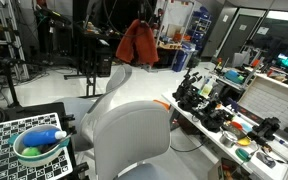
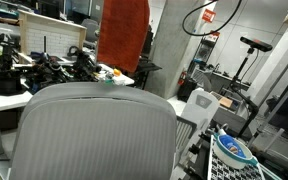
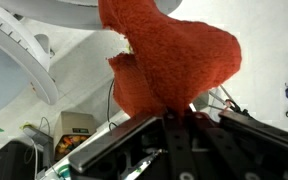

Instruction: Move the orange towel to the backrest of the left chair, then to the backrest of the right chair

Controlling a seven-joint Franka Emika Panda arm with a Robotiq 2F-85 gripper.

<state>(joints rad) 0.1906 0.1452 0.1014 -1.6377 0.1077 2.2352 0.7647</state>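
Note:
My gripper still has the orange towel (image 3: 169,62) hanging above the top edge of the grey chair backrest (image 3: 66,14). Next, it needs to move the towel down onto that edge to let go of it.
The orange towel (image 1: 136,42) hangs bunched in the air, high above the room, in both exterior views (image 2: 123,40). In the wrist view the towel (image 3: 169,62) fills the upper middle and drapes from my gripper (image 3: 169,118), whose jaws are shut on its top edge. A grey chair backrest (image 1: 131,135) stands in the foreground below and in front of the towel; it also shows in an exterior view (image 2: 96,135). A white chair backrest (image 3: 19,60) curves along the left of the wrist view. The gripper itself is hidden in the second exterior view.
A cluttered workbench (image 1: 239,115) with black tools runs beside the chair. A checkerboard table holds a white bowl (image 1: 39,148) with a blue bottle. Another cluttered table (image 2: 44,75) and a concrete pillar (image 2: 169,50) stand behind the chair.

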